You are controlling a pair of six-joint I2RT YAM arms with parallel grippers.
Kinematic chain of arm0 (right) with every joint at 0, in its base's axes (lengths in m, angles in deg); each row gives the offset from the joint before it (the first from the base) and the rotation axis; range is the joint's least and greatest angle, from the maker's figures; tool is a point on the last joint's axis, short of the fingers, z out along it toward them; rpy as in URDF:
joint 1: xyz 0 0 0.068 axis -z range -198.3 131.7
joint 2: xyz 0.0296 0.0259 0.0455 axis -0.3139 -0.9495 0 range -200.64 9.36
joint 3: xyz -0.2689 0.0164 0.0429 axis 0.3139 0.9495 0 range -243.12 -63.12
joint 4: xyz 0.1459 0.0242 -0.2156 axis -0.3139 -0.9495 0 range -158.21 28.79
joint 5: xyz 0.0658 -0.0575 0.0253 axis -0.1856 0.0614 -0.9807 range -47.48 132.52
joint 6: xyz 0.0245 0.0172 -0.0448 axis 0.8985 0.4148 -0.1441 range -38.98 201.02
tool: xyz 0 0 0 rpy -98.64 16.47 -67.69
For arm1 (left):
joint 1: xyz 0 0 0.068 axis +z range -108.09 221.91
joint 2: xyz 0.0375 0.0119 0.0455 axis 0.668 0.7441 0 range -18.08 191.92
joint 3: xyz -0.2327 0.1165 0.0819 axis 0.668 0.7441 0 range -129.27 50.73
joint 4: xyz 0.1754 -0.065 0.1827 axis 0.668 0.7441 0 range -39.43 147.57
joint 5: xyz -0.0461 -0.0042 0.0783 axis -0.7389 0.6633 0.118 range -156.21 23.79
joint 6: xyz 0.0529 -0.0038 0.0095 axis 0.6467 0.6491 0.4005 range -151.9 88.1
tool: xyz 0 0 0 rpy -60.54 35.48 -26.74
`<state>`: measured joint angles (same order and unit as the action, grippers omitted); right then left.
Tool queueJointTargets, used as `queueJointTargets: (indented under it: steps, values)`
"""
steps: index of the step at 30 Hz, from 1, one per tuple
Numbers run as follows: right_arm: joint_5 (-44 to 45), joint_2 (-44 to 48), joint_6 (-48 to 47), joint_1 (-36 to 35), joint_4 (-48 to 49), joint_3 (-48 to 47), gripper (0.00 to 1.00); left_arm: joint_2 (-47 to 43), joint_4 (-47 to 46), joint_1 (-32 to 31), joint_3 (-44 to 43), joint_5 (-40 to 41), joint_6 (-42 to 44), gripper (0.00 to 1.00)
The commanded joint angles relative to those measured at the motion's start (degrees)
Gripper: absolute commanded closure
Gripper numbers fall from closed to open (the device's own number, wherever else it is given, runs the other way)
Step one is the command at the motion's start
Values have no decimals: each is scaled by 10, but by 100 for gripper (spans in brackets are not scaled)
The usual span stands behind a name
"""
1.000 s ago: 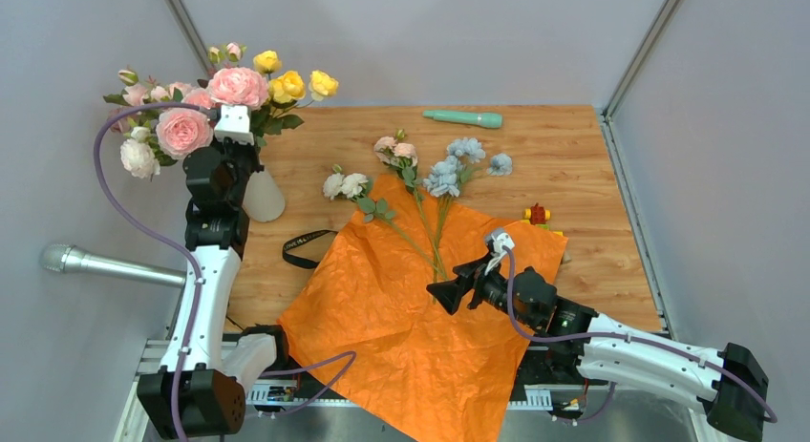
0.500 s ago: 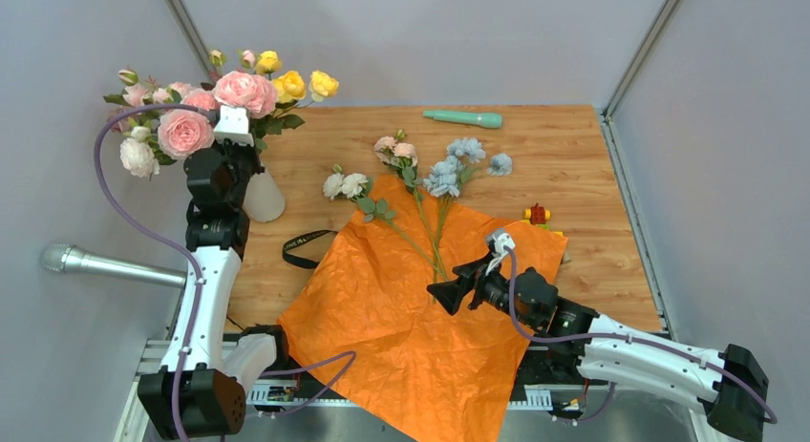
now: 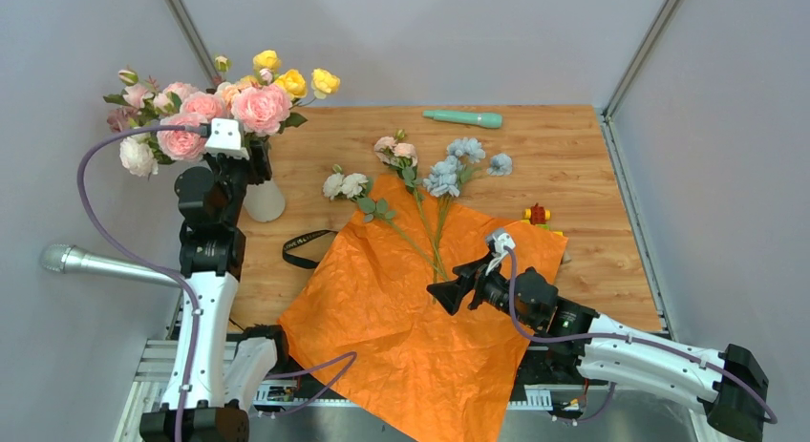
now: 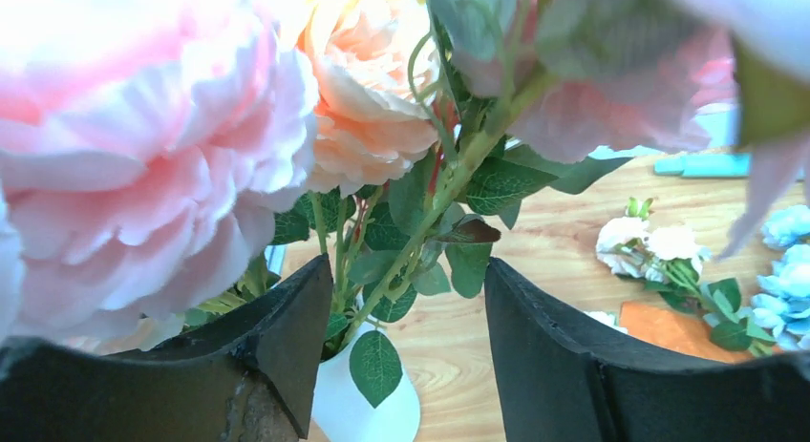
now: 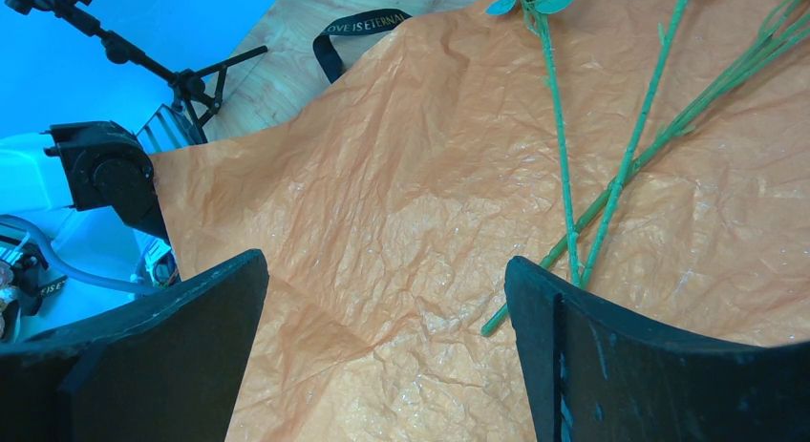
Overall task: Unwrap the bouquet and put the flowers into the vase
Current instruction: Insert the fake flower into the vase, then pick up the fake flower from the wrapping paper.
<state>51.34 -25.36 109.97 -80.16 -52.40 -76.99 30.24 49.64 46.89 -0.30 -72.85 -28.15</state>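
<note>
The robot's right hand has to go outward and down onto the white flowers' stem on its bare part [image 3: 415, 245] [image 5: 562, 156], clear of the other stems, because that stem lies below and outward.
The white vase [image 3: 265, 199] stands at the table's left, holding pink and yellow flowers [image 3: 256, 103]. My left gripper [image 3: 256, 163] hovers at the vase's mouth, open. In the left wrist view the leafy stems [image 4: 420, 227] rise just beyond the gap of that gripper [image 4: 406, 351], untouched, with the vase [image 4: 377, 418] below. The orange paper [image 3: 411, 318] lies spread flat. On its far edge lie white [image 3: 344, 184], peach [image 3: 396, 151] and pale blue flowers [image 3: 460, 165]. My right gripper [image 3: 443, 295] hangs open over the paper [image 5: 382, 222], with the green stems [image 5: 564, 175] just beyond and to the left of it.
A black strap [image 3: 304, 246] lies left of the paper. A teal wand [image 3: 463, 118] rests at the table's back. Small toy blocks [image 3: 538, 214] sit by the paper's right corner. A grey metal tube [image 3: 95, 263] sticks out at the left, past the table edge.
My left gripper has opened and let go of the pink flower stems, and the arm has drawn back leftward. The pink blooms have settled to the right. The right arm has not moved.
</note>
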Motion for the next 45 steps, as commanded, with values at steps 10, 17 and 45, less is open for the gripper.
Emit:
queueJointTargets:
  steps: [10,17,45]
  values:
    - [-5,2,-1,-4,11,-6,4,-58,72,0,2,-79,-58,21]
    - [-8,-4,-9,-4,0,-18,4,-86,184,-12,-17,-60,-98,16]
    - [7,-399,-109,53,-226,-324,38,-126,205,-186,123,-124,-175,15]
